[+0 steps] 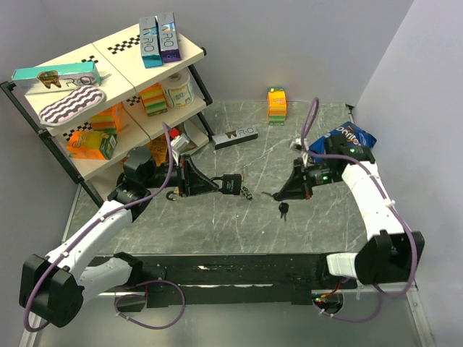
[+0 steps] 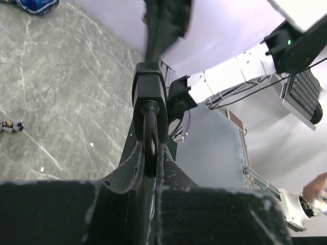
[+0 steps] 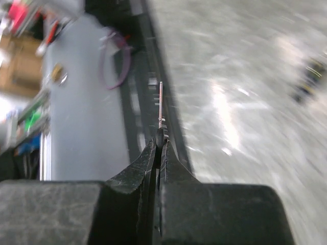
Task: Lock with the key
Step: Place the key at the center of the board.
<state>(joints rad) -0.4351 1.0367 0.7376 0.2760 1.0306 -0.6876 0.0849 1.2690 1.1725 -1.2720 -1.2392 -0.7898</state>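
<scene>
Next, the right gripper swings away from the padlock (image 1: 231, 183), tilts down and lowers to the table by the blue bag, since the key (image 3: 160, 102) is clear of it.
My left gripper (image 1: 214, 185) is shut on the shackle of a padlock (image 1: 231, 183) and holds it sideways well above the table's middle. Its body looks dark, not brass-yellow, here and in the left wrist view (image 2: 149, 87), where my left gripper (image 2: 150, 153) pinches the curved shackle. My right gripper (image 1: 278, 195) is shut on the key (image 3: 160, 102). Its thin blade sticks out past the tips (image 3: 160, 143) and points towards the padlock from the right. A dark piece of the bunch (image 1: 283, 210) hangs below. About a hand's width separates key and padlock.
A small dark key bunch (image 1: 247, 194) lies on the table below the padlock and shows in the left wrist view (image 2: 10, 125). A shelf rack (image 1: 108, 94) with boxes stands at the back left. A black box (image 1: 235, 136), an orange box (image 1: 276, 103) and a blue bag (image 1: 351, 137) lie behind.
</scene>
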